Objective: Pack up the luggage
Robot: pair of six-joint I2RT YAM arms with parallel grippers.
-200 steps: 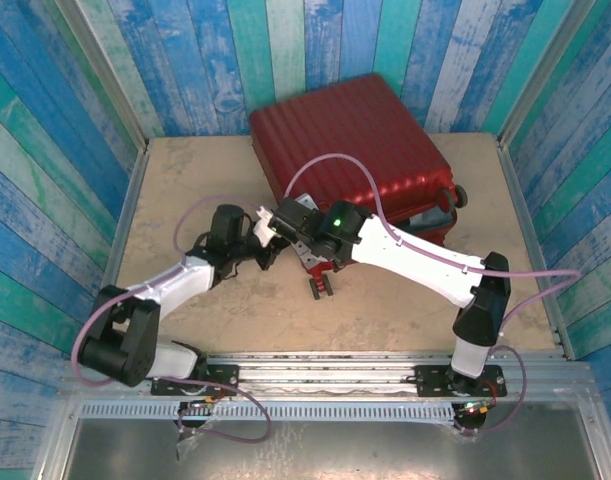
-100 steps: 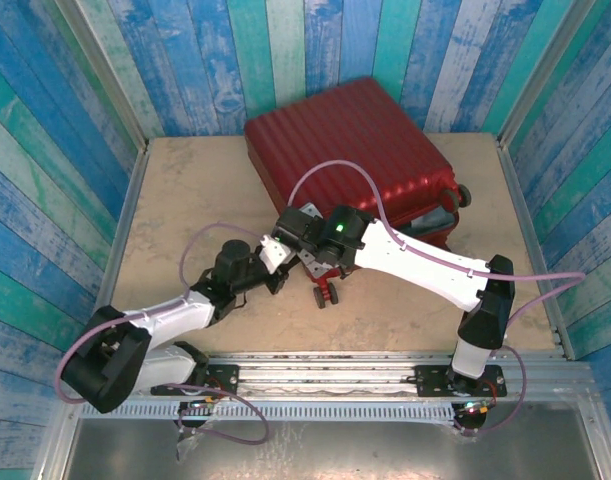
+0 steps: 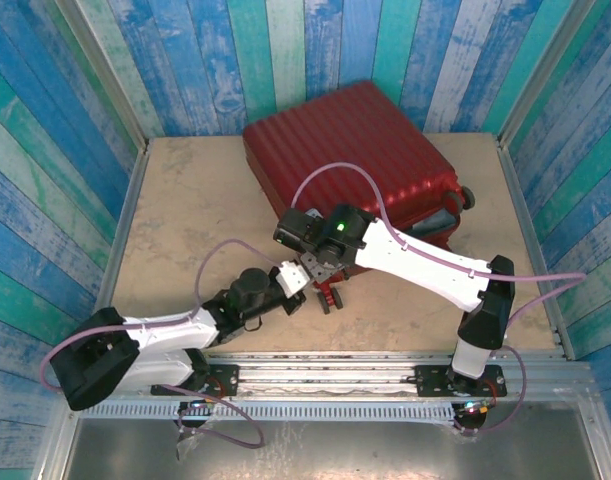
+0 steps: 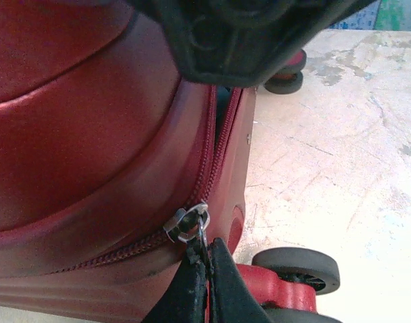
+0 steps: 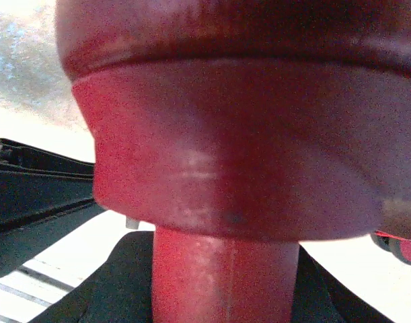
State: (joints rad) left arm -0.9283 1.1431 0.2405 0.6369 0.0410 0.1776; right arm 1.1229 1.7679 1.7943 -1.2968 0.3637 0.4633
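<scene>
The black wheel (image 4: 298, 268) stands close beside my left gripper, and the zipper is wide open beyond the slider (image 4: 186, 223). My left gripper will next draw back past that wheel and let go of the pull.
The luggage (image 3: 355, 140), a large dark-red ribbed suitcase, lies at the back of the table with its lid down. My left gripper (image 3: 301, 283) is at its near corner, shut on the metal zipper pull (image 4: 202, 237) just below the slider (image 4: 186, 223). Beyond the slider the zipper (image 4: 222, 121) gapes open. My right gripper (image 3: 321, 270) clamps the red wheel mount (image 5: 225, 276) under the same corner, with its black fingers (image 5: 101, 293) on either side. A black wheel (image 4: 296, 266) sits just right of my left fingers.
Blue and green plank walls enclose the tan table (image 3: 185, 210) on three sides. Another suitcase wheel (image 3: 468, 197) sticks out at the right. The right arm's cable (image 3: 335, 170) loops over the lid. The metal base rail (image 3: 325, 375) runs along the near edge.
My left gripper has drawn back toward the near edge, still pinching the zipper pull, its arm folding lower. The suitcase has shifted a little toward the near edge, turning slightly. The right gripper stays on the corner.
</scene>
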